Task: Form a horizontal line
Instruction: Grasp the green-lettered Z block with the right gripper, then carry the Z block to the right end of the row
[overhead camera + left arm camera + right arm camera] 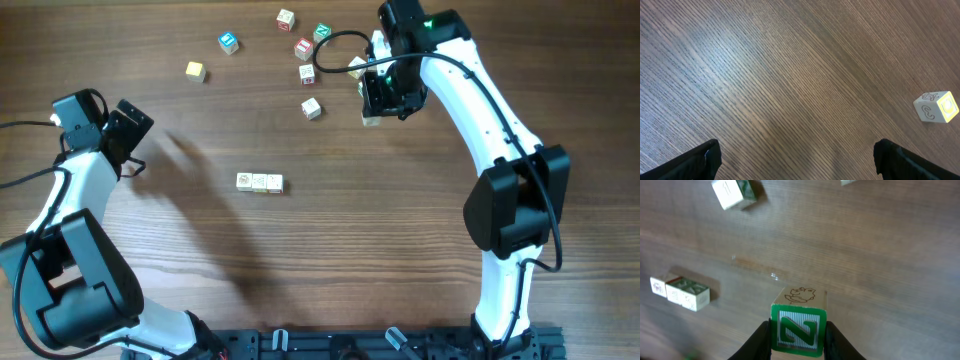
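Observation:
Next I will lower my right gripper back beside the row's nearer end, just to its right in the overhead view, and release to lengthen the line.
The horizontal line is a short row of three cream cubes touching edge to edge at mid-table; it also shows in the right wrist view as the row at the left. My right gripper hovers at the back right, shut on a green-faced "N" cube with a cream top, lifted above the wood. That cube peeks out below the fingers in the overhead view. My left gripper stands wide open at the far left with nothing between its fingers.
Several loose cubes lie at the back: a blue one, a yellow one, a red one, a green one and a cream one. The yellow-faced cube lies ahead and right of my left gripper.

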Tool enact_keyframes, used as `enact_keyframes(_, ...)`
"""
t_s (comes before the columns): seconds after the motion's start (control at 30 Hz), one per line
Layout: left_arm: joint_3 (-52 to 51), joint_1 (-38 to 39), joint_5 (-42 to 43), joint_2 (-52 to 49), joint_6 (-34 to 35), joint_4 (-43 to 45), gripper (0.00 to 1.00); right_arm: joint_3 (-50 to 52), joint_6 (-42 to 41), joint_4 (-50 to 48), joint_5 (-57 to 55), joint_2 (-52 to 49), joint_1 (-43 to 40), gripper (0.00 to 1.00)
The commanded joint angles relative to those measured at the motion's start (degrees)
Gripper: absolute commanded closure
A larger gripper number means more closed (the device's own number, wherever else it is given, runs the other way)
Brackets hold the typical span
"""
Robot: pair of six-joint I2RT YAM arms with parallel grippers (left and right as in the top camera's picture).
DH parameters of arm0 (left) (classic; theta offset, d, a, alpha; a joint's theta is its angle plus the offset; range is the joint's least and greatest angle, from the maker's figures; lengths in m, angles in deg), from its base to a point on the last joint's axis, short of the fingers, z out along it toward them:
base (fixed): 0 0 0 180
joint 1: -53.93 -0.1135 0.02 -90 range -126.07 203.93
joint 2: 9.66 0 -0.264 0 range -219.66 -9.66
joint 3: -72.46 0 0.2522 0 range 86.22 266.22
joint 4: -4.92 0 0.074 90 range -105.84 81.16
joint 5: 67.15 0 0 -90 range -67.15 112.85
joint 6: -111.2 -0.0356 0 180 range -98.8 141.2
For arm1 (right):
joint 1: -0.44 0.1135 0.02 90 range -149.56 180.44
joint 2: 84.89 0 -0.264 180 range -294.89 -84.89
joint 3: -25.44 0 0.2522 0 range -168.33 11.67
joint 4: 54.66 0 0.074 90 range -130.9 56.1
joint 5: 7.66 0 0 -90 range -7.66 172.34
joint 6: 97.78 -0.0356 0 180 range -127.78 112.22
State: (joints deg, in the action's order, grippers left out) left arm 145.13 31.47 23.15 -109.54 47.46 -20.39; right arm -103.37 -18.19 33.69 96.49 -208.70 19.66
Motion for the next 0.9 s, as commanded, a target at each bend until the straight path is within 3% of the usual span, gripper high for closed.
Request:
enact_keyframes(0.0, 0.5, -0.22, -0.37, -0.42, -0.09, 0.15, 0.0, 0.42, -4.17, 3.06, 2.23, 0.02, 2.1, 0.81)
enact_keyframes(0.27, 0.5, -0.22, -0.37, -0.42, -0.09, 0.15, 0.0, 0.42, -10.97, 5.42, 0.57, 0.0, 12.02, 0.8)
enact_keyframes(0.57, 0.5, -0.22, -0.37, -0.42, -0.09, 0.15, 0.0, 1.22, -19.91, 5.18, -3.91, -0.09, 22.12, 0.87)
enact_keyframes(0.87, 0.5, -0.22, -0.37, -0.42, -0.09, 0.15, 0.0, 18.27, -32.11, -12.83, -4.02, -0.09, 24.33, 0.89)
